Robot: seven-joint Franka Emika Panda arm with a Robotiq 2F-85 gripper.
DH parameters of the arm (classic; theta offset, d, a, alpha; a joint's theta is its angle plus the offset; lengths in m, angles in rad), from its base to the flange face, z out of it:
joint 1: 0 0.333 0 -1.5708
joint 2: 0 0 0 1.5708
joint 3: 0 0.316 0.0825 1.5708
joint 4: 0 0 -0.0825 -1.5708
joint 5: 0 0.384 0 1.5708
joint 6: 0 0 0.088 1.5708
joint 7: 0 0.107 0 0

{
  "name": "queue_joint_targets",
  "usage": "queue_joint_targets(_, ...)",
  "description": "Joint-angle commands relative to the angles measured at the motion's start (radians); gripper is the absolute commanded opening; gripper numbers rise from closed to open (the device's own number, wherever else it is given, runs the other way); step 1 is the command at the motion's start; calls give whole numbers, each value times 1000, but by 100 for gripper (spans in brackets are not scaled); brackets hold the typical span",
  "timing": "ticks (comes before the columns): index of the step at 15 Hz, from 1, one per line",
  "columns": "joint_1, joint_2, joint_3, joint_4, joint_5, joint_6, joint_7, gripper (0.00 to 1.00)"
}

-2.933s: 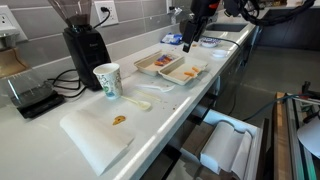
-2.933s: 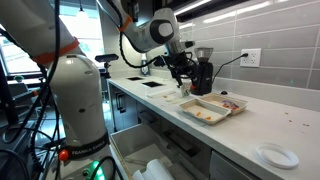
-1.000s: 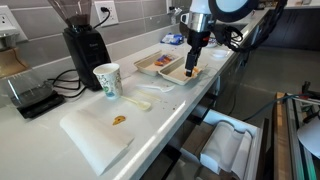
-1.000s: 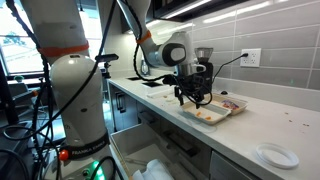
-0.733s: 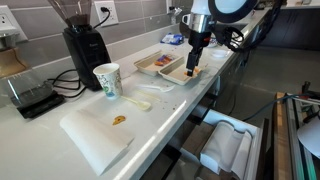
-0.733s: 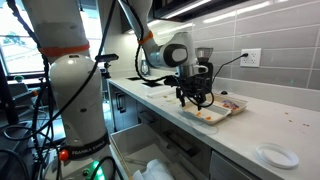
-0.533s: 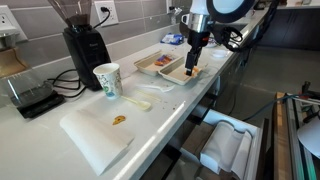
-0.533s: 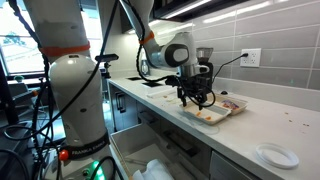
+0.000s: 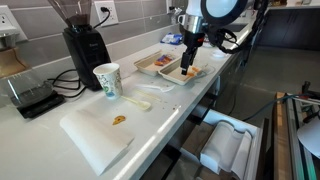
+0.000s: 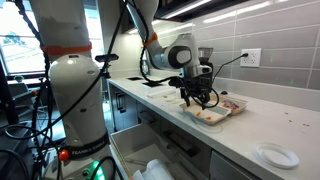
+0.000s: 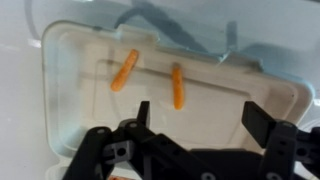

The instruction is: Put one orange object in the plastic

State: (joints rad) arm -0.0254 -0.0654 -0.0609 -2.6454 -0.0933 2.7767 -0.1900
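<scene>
The open gripper moves down into the whitish tray next, around the orange piece nearer its fingers, since that piece points into the gap between them.
Two small orange pieces lie inside an all-pale whitish tray, seen from above in the wrist view. My gripper is open and empty, hovering just above this tray, with the orange pieces beyond its fingertips. In both exterior views the gripper hangs low over the whitish tray. The other half of the same pale container, holding a plastic bag of orange snacks, lies right beside the whitish tray.
A paper cup, a coffee grinder and a scale stand along the counter. The white counter holds an orange-brown scrap. A white round lid lies near the counter's front edge.
The gripper came down from higher up near the wall to just over the trays, then shifted slightly sideways. It stays open and empty.
</scene>
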Motion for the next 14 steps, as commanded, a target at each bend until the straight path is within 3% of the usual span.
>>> queue_joint_targets(1, -6, 39, 2, 17, 5, 21, -9, 84)
queue_joint_targets(2, -6, 43, 2, 18, 6, 21, -9, 76)
queue_joint_targets(6, -6, 57, 4, 26, 6, 25, -9, 62)
queue_joint_targets(14, -12, 81, 2, 37, -25, 54, 8, 63)
